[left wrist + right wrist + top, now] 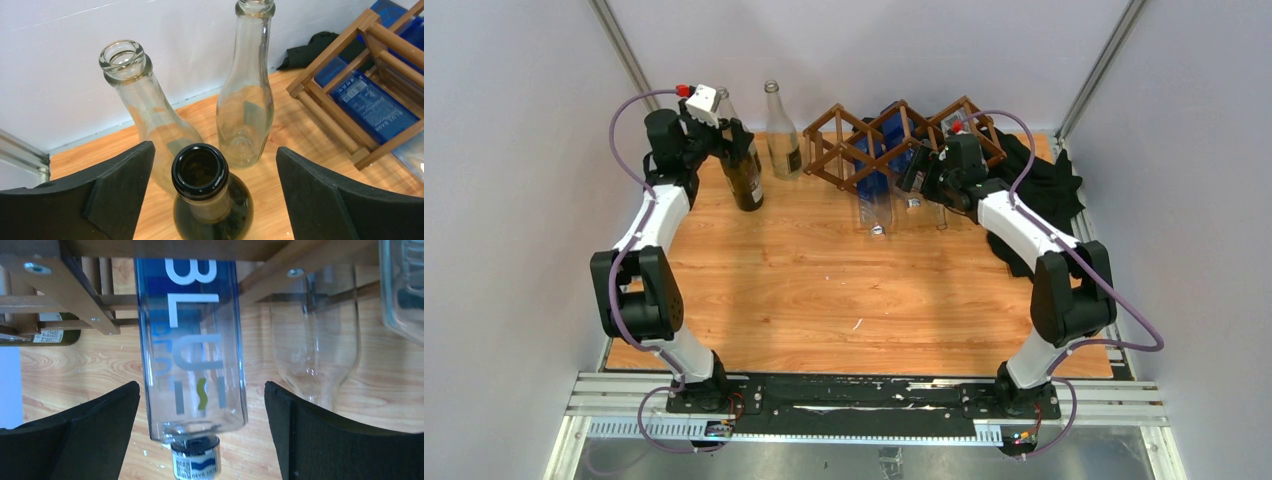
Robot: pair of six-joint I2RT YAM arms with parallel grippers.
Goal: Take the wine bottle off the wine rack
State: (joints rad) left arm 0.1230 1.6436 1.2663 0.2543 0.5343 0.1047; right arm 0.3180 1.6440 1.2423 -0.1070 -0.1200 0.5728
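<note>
My right gripper should next move outward slowly along the bottle and close on its body, because the bottle's lettered body [197, 354] is just outward of it and its fingers are only on both sides of the bottle's shoulder.
The dark brown wine rack [894, 135] stands at the back middle of the table. A blue-tinted clear bottle [192, 350] lies in a lower cell, its capped neck [196, 460] pointing to the front; it also shows in the top view [879, 180]. My right gripper [201, 385] is open, its fingers on either side of this bottle's shoulder with gaps on both sides; in the top view it [916, 172] is at the rack's front. My left gripper [212, 150] is open around the neck of an upright dark bottle [200, 172] at the back left [746, 175], not touching it.
Two upright clear bottles [137, 100] [247, 100] stand just behind the dark bottle. Another clear bottle [315, 350] lies in the rack beside the blue one. A black cloth [1044, 180] lies at the back right. White walls close in three sides.
</note>
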